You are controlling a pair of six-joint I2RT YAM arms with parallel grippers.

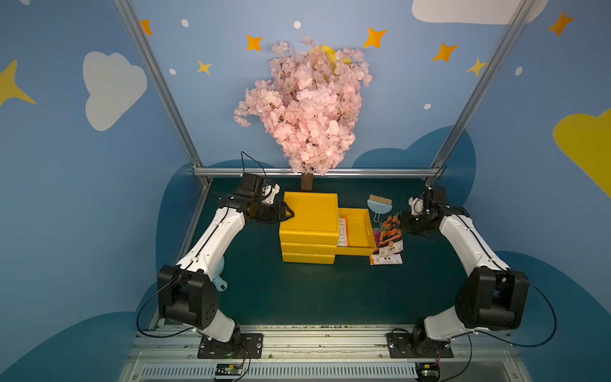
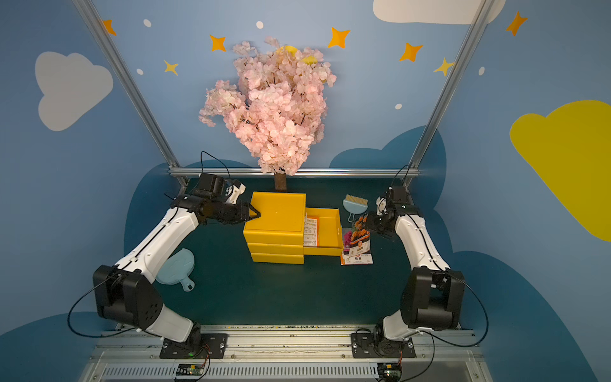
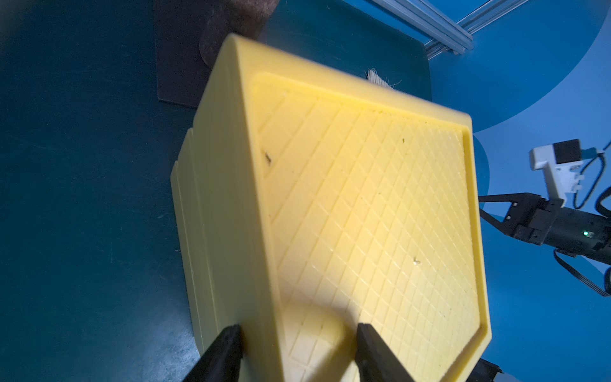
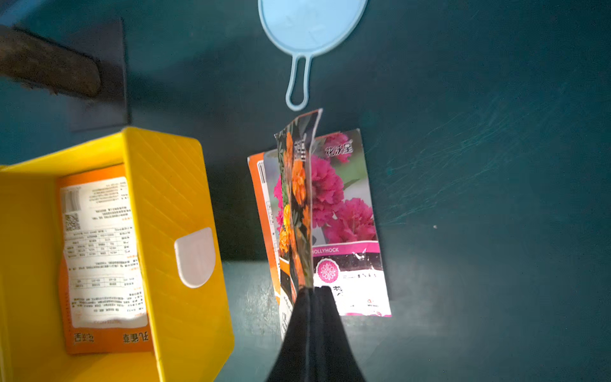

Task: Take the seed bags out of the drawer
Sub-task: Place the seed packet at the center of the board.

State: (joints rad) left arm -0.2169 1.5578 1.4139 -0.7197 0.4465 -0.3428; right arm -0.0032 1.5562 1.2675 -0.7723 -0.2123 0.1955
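The orange-flowered seed bag is already clear of the drawer and above that pile. My right gripper should next go down toward the magenta-flowered bag and let go of it there.
The yellow drawer unit has its middle drawer pulled out to the right. One seed bag lies back-up inside it. My right gripper is shut on an orange-flowered seed bag, holding it on edge just right of the drawer. Under the held bag, a magenta-flowered bag and an orange-backed one lie on the mat. My left gripper is shut on the unit's top left edge, one finger on the top and one on the side.
A pale blue brush lies behind the bags, near the right gripper. A pale blue dustpan sits under the left arm. The pink blossom tree stands right behind the unit, with its trunk at the back rail.
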